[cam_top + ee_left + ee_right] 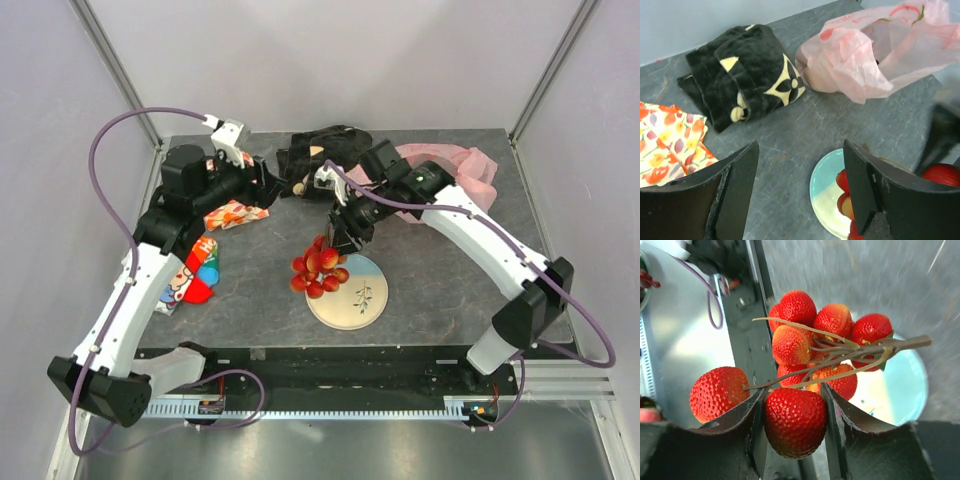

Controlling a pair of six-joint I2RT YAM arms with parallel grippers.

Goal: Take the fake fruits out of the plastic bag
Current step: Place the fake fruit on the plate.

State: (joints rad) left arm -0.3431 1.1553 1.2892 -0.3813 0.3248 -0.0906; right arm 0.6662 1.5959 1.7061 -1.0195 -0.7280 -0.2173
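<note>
My right gripper moves down onto the round plate's open side [343, 301] [877, 397] next and releases the red fruit cluster there, since its berries still hang above the plate's rim.
My right gripper [345, 240] is shut on one berry of the red fruit cluster [318, 270], which hangs over the left rim of the round plate [362, 300]. In the right wrist view the fingers clamp a red berry [795, 422] with the other berries and brown stems [840, 360] beyond. The pink plastic bag [450, 175] lies crumpled at the back right; it also shows in the left wrist view [875, 50]. My left gripper [275, 190] is open and empty at the back left, above the table. The grape bunch and yellow fruit are out of view.
A black patterned cloth [320, 150] lies at the back centre. An orange leaf-print cloth [235, 213] lies below my left gripper. A red-and-blue printed cloth [192, 272] lies at the left under the left arm.
</note>
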